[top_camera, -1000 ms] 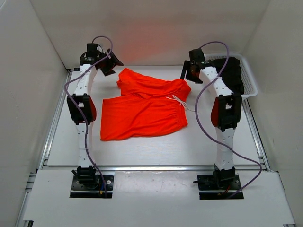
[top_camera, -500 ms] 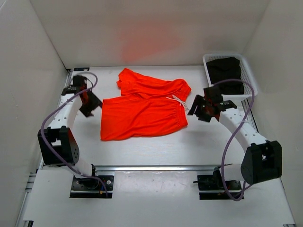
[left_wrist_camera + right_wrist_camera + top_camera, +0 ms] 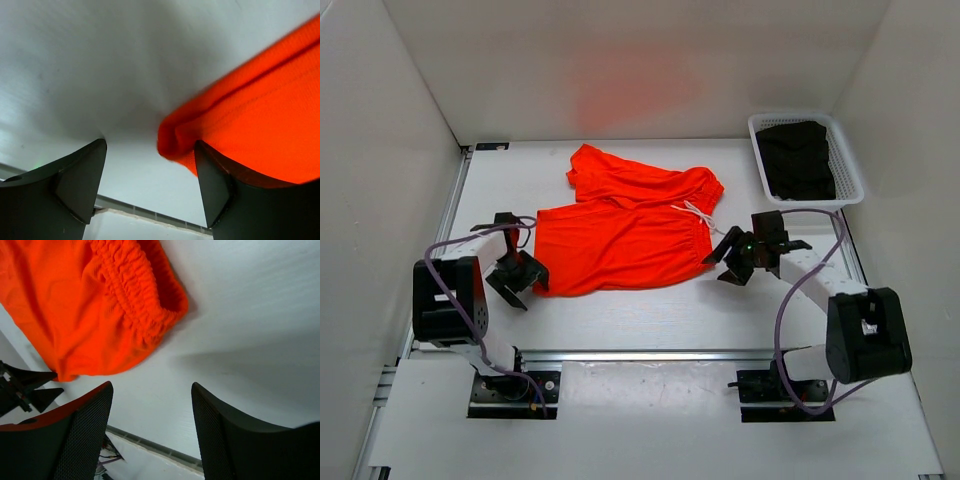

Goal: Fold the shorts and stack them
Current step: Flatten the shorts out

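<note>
My left gripper is low at the shorts' leg hem and should move a little outward next, then close its fingers onto the hem's front corner (image 3: pixel 541 290) (image 3: pixel 176 143), because that corner already reaches between them.
The neon-orange shorts (image 3: pixel 620 235) lie flat mid-table, waistband with white drawstring (image 3: pixel 700 214) to the right, one leg angled toward the back. My left gripper (image 3: pixel 520 278) is open, low at the front left corner of the shorts' leg hem; in the left wrist view that hem corner (image 3: pixel 185 140) sits between the jaws, close to the right finger (image 3: pixel 215 185). My right gripper (image 3: pixel 728 262) is open and empty, just right of the waistband's front corner (image 3: pixel 165 310), which lies ahead of its fingers (image 3: pixel 82 435).
A white basket (image 3: pixel 757 125) holding dark folded fabric (image 3: pixel 798 158) stands at the back right. White walls close in the table on three sides. A metal rail (image 3: pixel 640 355) runs along the front edge.
Both arms have swung down from the back of the table to the front. The left gripper has dropped to the leg hem corner, the right one to the waistband corner. The shorts have not moved.
</note>
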Robot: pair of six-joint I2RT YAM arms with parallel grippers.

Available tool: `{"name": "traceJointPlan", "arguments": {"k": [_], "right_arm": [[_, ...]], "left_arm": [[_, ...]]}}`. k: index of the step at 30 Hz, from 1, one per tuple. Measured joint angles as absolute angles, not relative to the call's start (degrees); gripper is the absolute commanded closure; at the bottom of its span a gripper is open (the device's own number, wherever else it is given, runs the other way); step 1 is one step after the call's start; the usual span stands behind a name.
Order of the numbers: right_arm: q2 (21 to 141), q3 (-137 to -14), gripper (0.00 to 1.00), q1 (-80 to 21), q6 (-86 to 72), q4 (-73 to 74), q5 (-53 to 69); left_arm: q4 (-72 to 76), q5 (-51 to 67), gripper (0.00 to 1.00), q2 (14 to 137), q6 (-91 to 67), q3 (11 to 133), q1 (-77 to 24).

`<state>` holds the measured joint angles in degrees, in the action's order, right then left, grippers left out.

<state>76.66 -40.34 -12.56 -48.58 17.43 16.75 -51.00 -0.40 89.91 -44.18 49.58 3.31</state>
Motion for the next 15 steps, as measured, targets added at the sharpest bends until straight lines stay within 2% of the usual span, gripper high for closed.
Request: {"name": "traceJointPlan", "arguments": {"k": [5, 9, 11, 12, 13, 14, 15], "right_arm": [[83.57, -40.36, 0.38, -12.49, -50.39, 11.90, 18.17], [88.55, -40.93, 0.48, -12.49, -50.76, 10.13, 18.02], [90.45, -42.22, 0.55, -12.49, -50.83, 9.78, 18.02], [91.39, -42.98, 0.65, -12.51, -50.76, 9.26, 17.78], [92.31, -43.59, 0.71, -12.56, -50.48, 8.64, 17.61], [93.08, -44.14, 0.76, -12.62, -50.61, 8.36, 17.28], [93.58, -44.51, 0.82, -12.75, -50.59, 8.34, 16.84]], "left_arm": [[-49.65, 0.69, 0.19, 92.62, -44.25, 50.76, 3.44], [-49.60, 1.10, 0.27, 94.67, -44.21, 52.82, 3.53], [-49.71, 1.52, 0.42, 95.83, -44.21, 54.06, 3.60], [-49.69, 1.65, 0.50, 96.23, -44.12, 54.54, 3.60], [-49.54, 1.74, 0.61, 96.49, -44.25, 54.87, 3.60], [-49.28, 2.00, 0.85, 96.73, -44.16, 55.16, 3.62], [-48.93, 2.39, 0.90, 96.99, -44.29, 55.44, 3.64]]}}
